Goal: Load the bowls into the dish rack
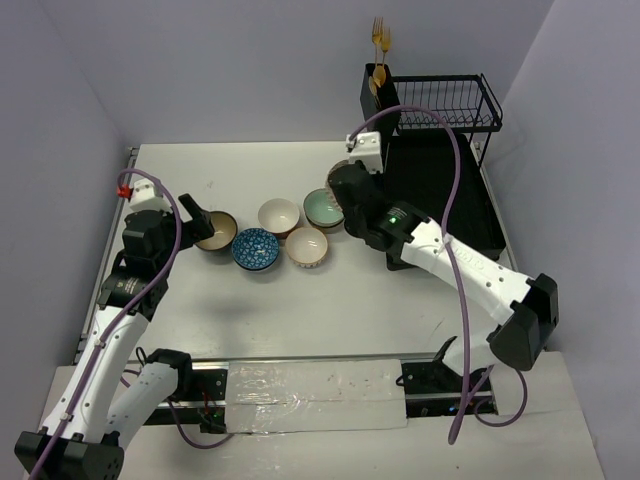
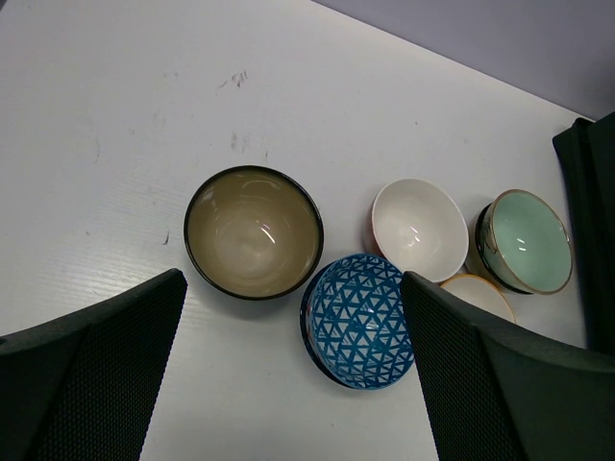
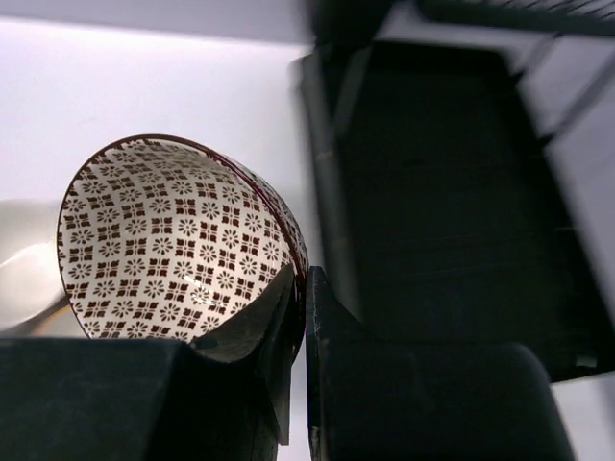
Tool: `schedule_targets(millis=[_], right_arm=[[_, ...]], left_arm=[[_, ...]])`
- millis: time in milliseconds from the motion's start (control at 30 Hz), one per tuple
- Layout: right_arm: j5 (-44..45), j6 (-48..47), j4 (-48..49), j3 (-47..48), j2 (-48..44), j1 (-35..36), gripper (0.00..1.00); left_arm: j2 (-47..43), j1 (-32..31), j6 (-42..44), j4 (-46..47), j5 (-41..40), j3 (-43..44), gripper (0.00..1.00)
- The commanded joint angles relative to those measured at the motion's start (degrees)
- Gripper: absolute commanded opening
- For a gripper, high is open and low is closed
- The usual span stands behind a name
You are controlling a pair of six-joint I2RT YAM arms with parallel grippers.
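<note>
The bottom of the black tray [image 1: 414, 182] [image 3: 404, 182] stands empty. The bowl goes over the rack's raised edge next, my right gripper turning, then down into that tray for release.
My right gripper [image 1: 346, 188] [image 3: 306, 298] is shut on the rim of the brown-white patterned bowl [image 3: 173, 240], holding it tilted beside the left edge of the black dish rack [image 1: 445, 195] [image 3: 452, 192]. The other bowls sit on the table: tan dark-rimmed [image 1: 216, 230] [image 2: 254, 230], blue patterned [image 1: 255, 248] [image 2: 360, 319], white with red outside [image 1: 279, 215] [image 2: 420, 229], mint green [image 1: 323, 208] [image 2: 527, 240], and an orange-rimmed one [image 1: 307, 247] [image 2: 478, 293]. My left gripper [image 1: 197, 215] [image 2: 293, 384] is open and empty above the tan and blue bowls.
A wire basket [image 1: 445, 100] stands at the back of the rack, with a black holder of gold forks [image 1: 380, 45] at its left. The rack's raised left edge [image 3: 332, 173] is right next to the held bowl. Walls close in the table on three sides.
</note>
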Motion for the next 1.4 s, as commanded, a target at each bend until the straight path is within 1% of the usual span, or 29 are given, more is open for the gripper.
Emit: schedule_targets(millis=[0,133,267,367,533,600,1033,1067,1100,1133,1167,1200,1233,1267,1300,1367], right_arm=[[19.0,-16.2,13.8,-3.8,-1.4,-3.2,0.00],[21.3,-25.1,24.2,-8.5,-0.4,-8.7,0.00],[23.6,-31.6,26.9,-8.7,3.3,-12.2,0.00],[24.5,-38.4,35.5,-10.1,4.9,-14.3,0.00],[23.8,-42.6,37.7,-8.1,9.6,-17.1,0.00],[23.9,-44.8,41.8,-8.1,11.9,-17.6,0.00],[26.3,-54.1,53.1,-8.3,23.0,-20.1,0.00],[26.4,-55.1,54.2,-8.3,23.6,-20.2,0.00],[26.9,-58.2,56.0,-8.4,25.0,-20.3,0.00],[27.1,-60.3,61.1,-9.1,25.7,-20.3,0.00],[27.3,-62.8,64.3,-9.6,26.5,-20.4,0.00],[27.8,-68.4,67.5,-10.0,28.1,-20.5,0.00],[28.4,-71.3,75.7,-11.1,28.8,-20.5,0.00],[28.7,-73.9,79.1,-11.5,29.6,-20.5,0.00],[29.1,-78.4,84.5,-12.1,31.1,-20.5,0.00],[29.4,-82.2,89.7,-12.7,32.5,-20.6,0.00]], left_arm=[[-0.1,-0.6,1.2,1.4,-1.1,-0.2,0.99],[-0.2,-1.5,1.4,1.3,-1.2,-0.2,0.99],[-0.2,-2.2,1.7,1.0,-2.1,-0.2,0.99],[-0.5,-2.4,1.8,1.0,-2.2,-0.1,0.99],[-1.0,-2.6,2.0,0.7,-2.8,-0.1,0.99],[-0.9,-2.6,2.0,0.6,-2.8,-0.1,0.99],[-1.2,-2.7,2.2,0.3,-2.7,0.0,0.99],[-1.3,-2.7,2.2,0.3,-2.8,-0.1,0.99],[-1.4,-2.7,2.2,0.3,-3.0,-0.1,0.99],[-1.5,-2.7,2.2,0.3,-3.1,-0.1,0.99],[-1.6,-2.7,2.2,0.3,-3.1,-0.1,0.99],[-1.7,-2.7,2.2,0.3,-3.1,-0.1,0.99],[-1.7,-2.8,2.2,0.3,-3.0,-0.1,0.99],[-1.7,-2.8,2.2,0.3,-2.8,-0.1,0.99],[-1.6,-2.8,2.2,0.3,-2.8,-0.1,0.99],[-1.7,-2.9,2.2,0.3,-2.8,-0.2,0.99]])
